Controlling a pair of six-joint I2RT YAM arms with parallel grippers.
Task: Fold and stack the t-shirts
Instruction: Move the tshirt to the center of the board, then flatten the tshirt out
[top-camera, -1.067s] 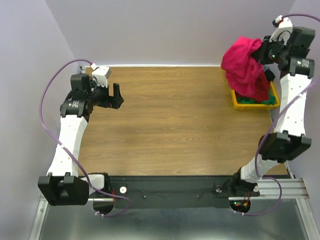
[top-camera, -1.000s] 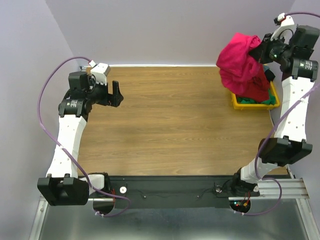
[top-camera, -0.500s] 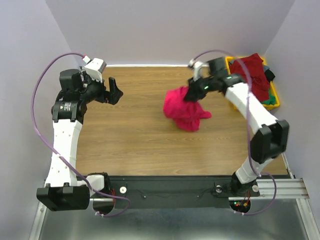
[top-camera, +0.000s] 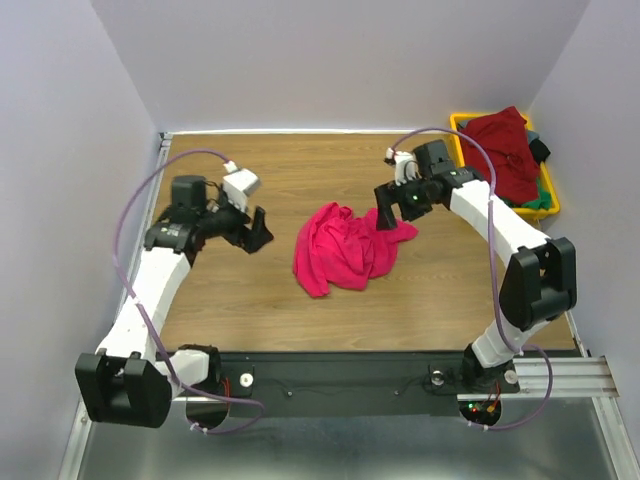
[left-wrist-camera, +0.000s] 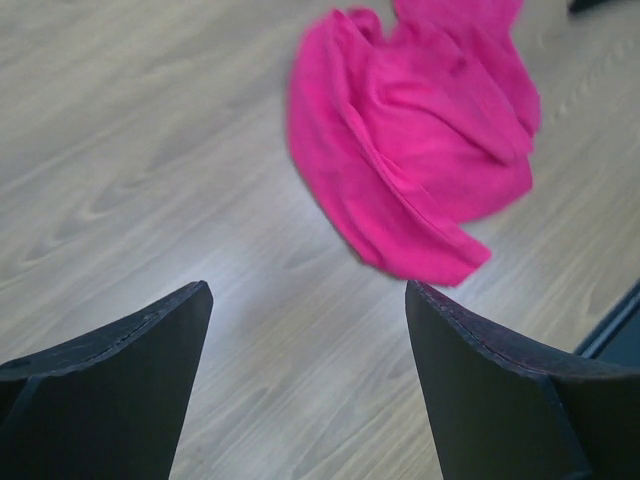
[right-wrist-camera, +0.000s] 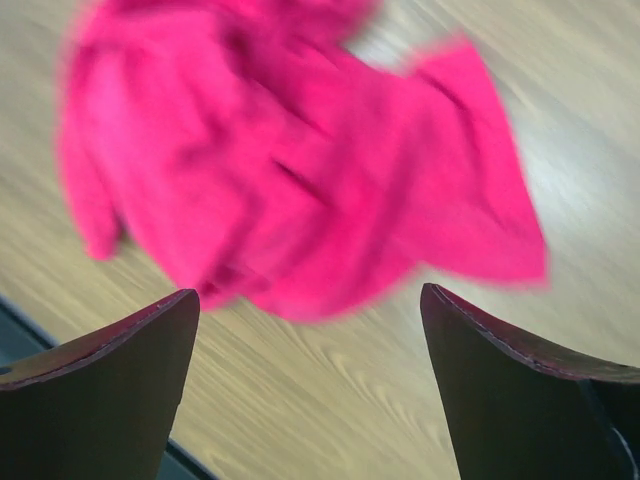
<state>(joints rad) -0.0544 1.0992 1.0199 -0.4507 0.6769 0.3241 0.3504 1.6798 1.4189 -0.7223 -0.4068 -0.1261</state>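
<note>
Next, my right gripper needs to lower its open fingers to close on the t-shirt flap's near edge (top-camera: 401, 237) (right-wrist-camera: 465, 256), as the crimson t-shirt's bin-side flap juts onto bare wood below the gripper.
A crumpled crimson t-shirt (top-camera: 345, 250) lies loose on the wooden table near the middle; it shows too in the left wrist view (left-wrist-camera: 420, 150) and, blurred, in the right wrist view (right-wrist-camera: 290, 170). My right gripper (top-camera: 388, 216) hangs open just beside the shirt's right edge, nothing between its fingers. My left gripper (top-camera: 258, 233) is open to the shirt's left, a short gap away, with bare wood between its jaws. A maroon t-shirt (top-camera: 505, 145) is heaped on top of the yellow bin, with green cloth (top-camera: 540, 202) under it.
The yellow plastic bin (top-camera: 548, 190) stands at the table's back right corner against the wall. A purple cable loops over each arm. The black rail of the arm bases (top-camera: 350, 370) runs along the near edge.
The right arm swung the crimson shirt from above the bin to the table's middle and let it go; its jaws opened. The left arm moved in toward the shirt.
</note>
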